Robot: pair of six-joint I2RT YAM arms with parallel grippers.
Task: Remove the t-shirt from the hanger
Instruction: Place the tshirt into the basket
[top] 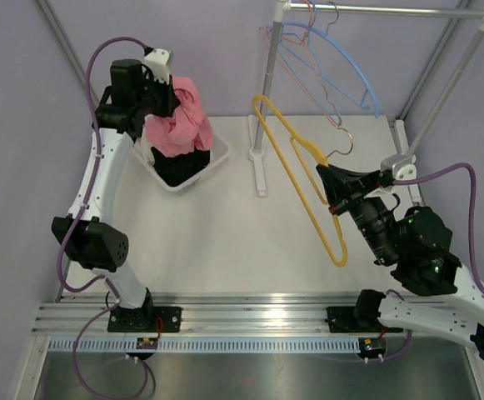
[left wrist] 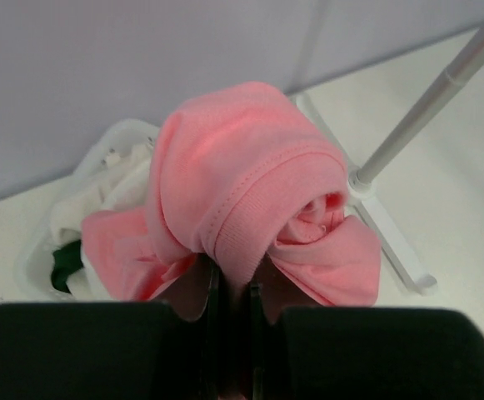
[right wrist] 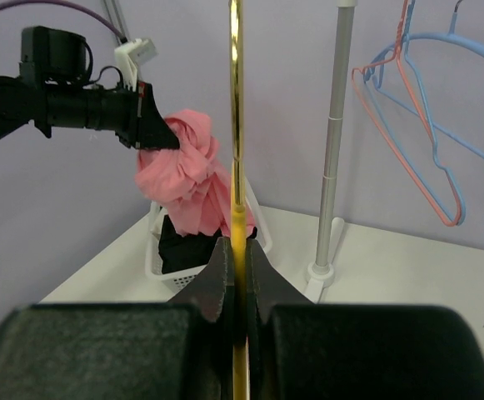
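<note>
The pink t-shirt hangs above the dark clothes in the white basket [top: 212, 169], so the left gripper will next go down onto them to let go of the ribbed collar.
The pink t-shirt [top: 181, 121] hangs bunched from my left gripper [top: 165, 98], which is shut on its ribbed collar [left wrist: 246, 225] above the white basket [top: 212, 169]. The shirt also shows in the right wrist view [right wrist: 187, 171]. My right gripper [top: 325, 175] is shut on the bare yellow hanger [top: 304, 179], held above the table's middle right; the jaws pinch its wire [right wrist: 238, 242]. The hanger carries no shirt.
The white basket [right wrist: 154, 258] holds dark and white clothes [top: 179, 167]. A metal clothes rack [top: 268, 75] stands at the back with blue [top: 350, 67] and pink empty hangers on its rail. Its white foot [top: 258, 162] lies on the table.
</note>
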